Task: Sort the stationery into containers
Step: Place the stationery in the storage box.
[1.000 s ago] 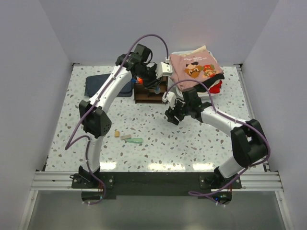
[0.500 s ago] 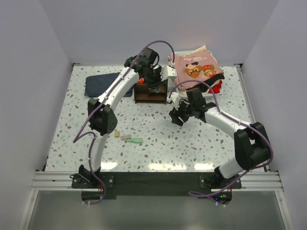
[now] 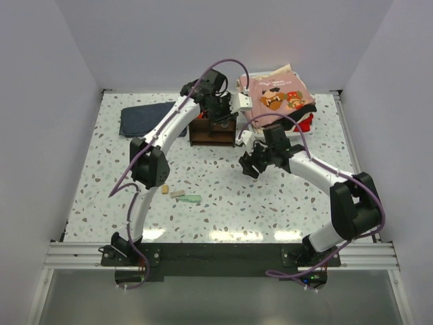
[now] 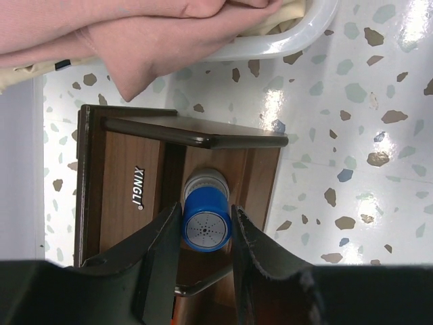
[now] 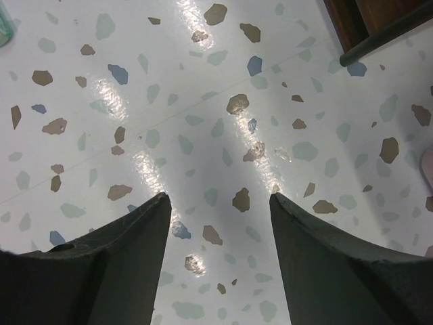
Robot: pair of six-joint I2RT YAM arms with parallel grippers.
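The left gripper will next move slightly toward the organiser compartment's lettered panel (image 4: 132, 188), which lies to the gripper's left in the wrist view, and release the bottle's blue cap.
My left gripper (image 4: 206, 215) is shut on the tiny blue-capped bottle (image 4: 206, 229), cap towards the camera. It holds the bottle over an open compartment of the dark brown wooden organiser (image 4: 128, 189). In the top view the left gripper (image 3: 220, 116) hangs over the organiser (image 3: 212, 133) at the back middle. My right gripper (image 5: 218, 203) is open and empty above bare table, just right of the organiser (image 5: 379, 20); it also shows in the top view (image 3: 247, 166). A tan eraser (image 3: 164, 190), a pale eraser (image 3: 177, 193) and a small green bottle (image 3: 192, 199) lie at the front left.
A white bin with pink clothes (image 3: 277, 95) stands at the back right, close to the right of the organiser; its rim (image 4: 270, 42) shows in the left wrist view. A dark blue folded cloth (image 3: 145, 118) lies at the back left.
My left arm has swung to the right and now holds its gripper over the organiser. My right gripper has shifted slightly right and stayed open.
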